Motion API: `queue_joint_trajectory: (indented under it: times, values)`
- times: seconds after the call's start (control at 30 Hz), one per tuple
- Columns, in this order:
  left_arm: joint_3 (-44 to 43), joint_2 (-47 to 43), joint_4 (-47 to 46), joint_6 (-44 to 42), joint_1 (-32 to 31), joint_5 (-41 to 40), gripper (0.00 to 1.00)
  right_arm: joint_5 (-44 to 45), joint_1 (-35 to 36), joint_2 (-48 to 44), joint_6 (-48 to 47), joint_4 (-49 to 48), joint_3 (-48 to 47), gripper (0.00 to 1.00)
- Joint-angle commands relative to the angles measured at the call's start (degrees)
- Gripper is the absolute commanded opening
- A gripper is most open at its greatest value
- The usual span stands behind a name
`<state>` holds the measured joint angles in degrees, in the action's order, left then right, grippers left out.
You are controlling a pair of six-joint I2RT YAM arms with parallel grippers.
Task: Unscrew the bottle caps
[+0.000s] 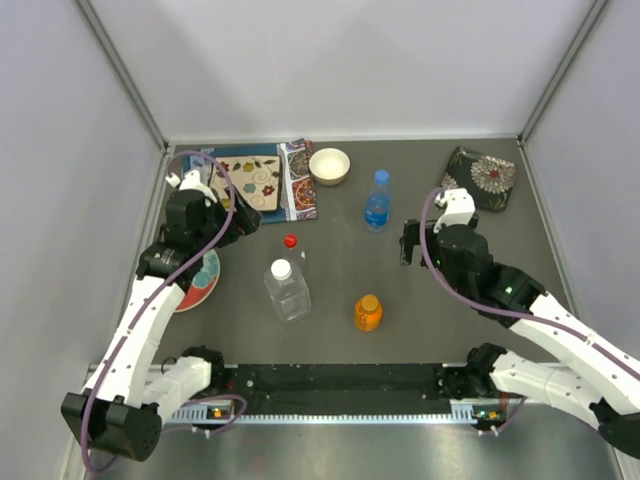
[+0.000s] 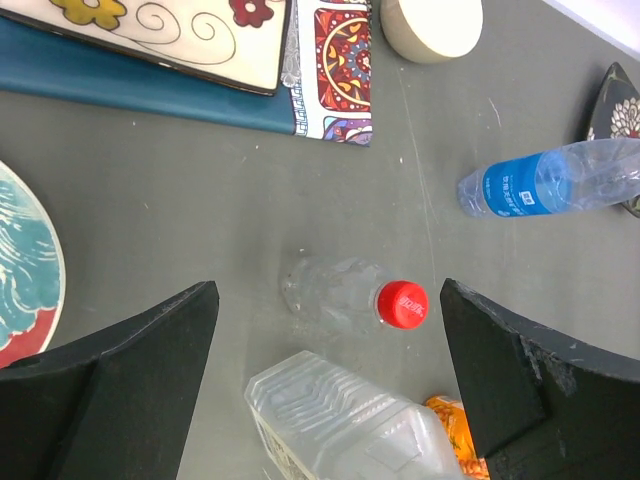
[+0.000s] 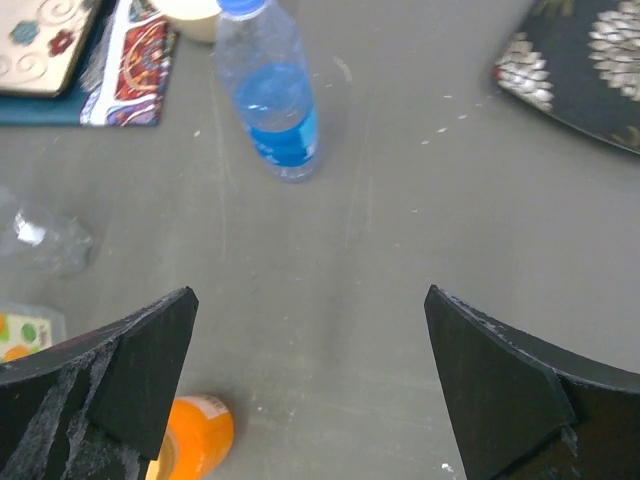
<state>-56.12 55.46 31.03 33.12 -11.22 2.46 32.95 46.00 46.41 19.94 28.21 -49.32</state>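
The still-fitted white cap [image 1: 281,269] is to the left in the top view, so next my right gripper needs to move across that way and bring its fingers around it.
Four capped bottles stand mid-table. The wide clear bottle [image 1: 288,295] has a white cap [image 1: 281,268]. The slim clear bottle [image 2: 335,293] has a red cap [image 1: 290,240], also seen in the left wrist view [image 2: 402,304]. The blue-tinted bottle [image 1: 377,207] has a blue cap [image 1: 381,176]. The short orange bottle [image 1: 368,315] has an orange cap [image 1: 369,301]. My left gripper [image 1: 248,222] is open and empty, left of the slim bottle; its jaws frame the red cap [image 2: 330,330]. My right gripper [image 1: 406,243] is open and empty, right of the blue-tinted bottle [image 3: 275,110].
A white bowl [image 1: 329,165] and patterned mats [image 1: 255,180] lie at the back left. A teal and red plate [image 1: 200,280] lies under my left arm. A dark floral pouch [image 1: 482,177] sits at the back right. A black rail [image 1: 340,385] runs along the near edge.
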Motion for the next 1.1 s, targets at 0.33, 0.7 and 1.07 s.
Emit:
queue_joint_trajectory:
  times: [0.33, 0.7, 1.07]
  values:
    - [0.7, -6.5, 1.5, 0.5, 0.0, -9.0, 0.98, -16.4, 18.9, 18.0, -7.2, -8.1, -16.9, 0.96]
    - [0.9, -6.6, 5.4, 1.9, 0.0, -11.7, 0.93, -20.0, 21.9, 32.6, -6.9, -9.4, -29.2, 0.99]
    - [3.1, -9.5, 6.6, 1.6, 0.1, -12.7, 0.93, -22.1, 24.2, 40.3, -7.3, -10.7, -34.1, 0.96]
